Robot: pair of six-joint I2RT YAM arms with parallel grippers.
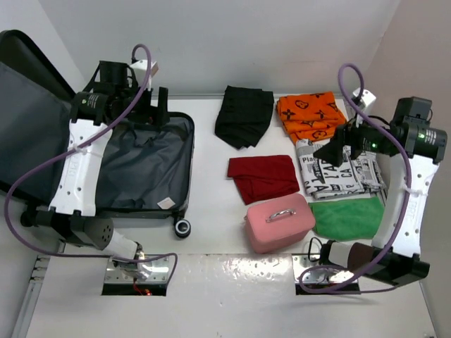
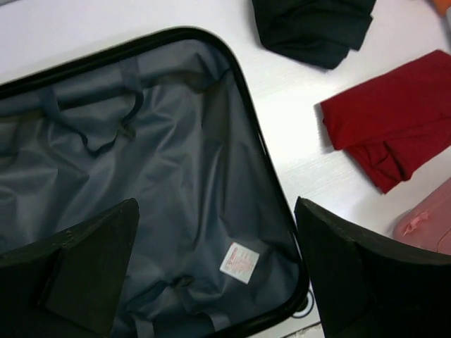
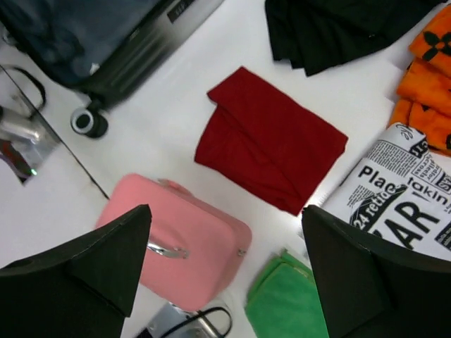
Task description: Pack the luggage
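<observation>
The right gripper will next turn and move back and down to the pink box's chrome handle, onto the handle's end toward the green cloth (image 1: 290,212) (image 3: 178,252).
The luggage (image 1: 144,165) lies open at the left of the table, its dark grey lining (image 2: 176,204) up and nothing in it; its lid leans at the far left. My left gripper (image 1: 144,105) hangs open and empty above the case's far part. My right gripper (image 1: 332,151) is open and empty above the newspaper-print cloth (image 1: 338,169). Folded cloths lie beside it: black (image 1: 243,116), orange (image 1: 310,116), red (image 1: 263,176), green (image 1: 347,217). A pink handled box (image 1: 279,222) stands near the front. In the right wrist view the red cloth (image 3: 271,141) and pink box (image 3: 183,239) lie below.
A black caster (image 1: 182,227) of the luggage points toward the front. Two metal base plates (image 1: 141,271) sit at the near edge. Walls close the back and right sides.
</observation>
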